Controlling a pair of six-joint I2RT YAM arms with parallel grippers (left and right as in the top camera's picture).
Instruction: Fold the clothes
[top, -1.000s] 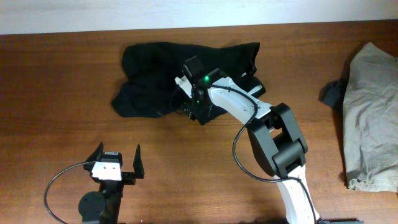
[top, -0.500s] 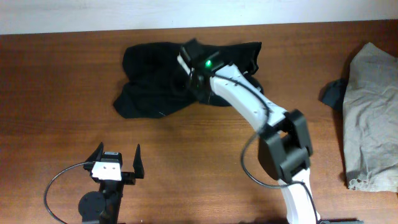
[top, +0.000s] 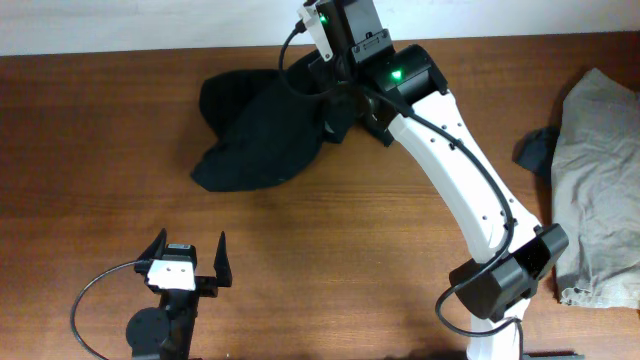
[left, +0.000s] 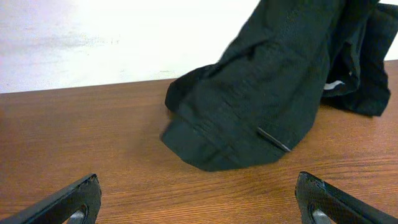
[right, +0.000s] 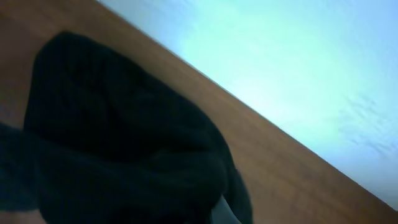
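Note:
There is room to spread the fabric. My right gripper will next move back from the table's far edge toward the bare wood nearer me (top: 328, 182) and release the fabric.
The clothes (top: 260, 135) are a pair of black shorts at the back middle of the table. Their right part is raised off the wood and hangs from my right gripper (top: 335, 80), which is shut on the fabric near the table's far edge. In the right wrist view the black cloth (right: 124, 149) fills the lower left and hides the fingers. The lower leg of the shorts (left: 249, 118) still rests on the table, seen from the left wrist. My left gripper (top: 190, 245) stands open and empty near the front left, well short of the shorts (left: 199, 208).
A grey garment (top: 600, 170) lies crumpled at the right edge, with a small dark cloth (top: 535, 150) beside it. A white wall runs behind the wooden table (top: 100, 150). The right arm reaches diagonally across the right half of the table.
The right gripper has shut on the shorts and swung up and back toward the far edge, lifting their right side. The left arm has stayed still.

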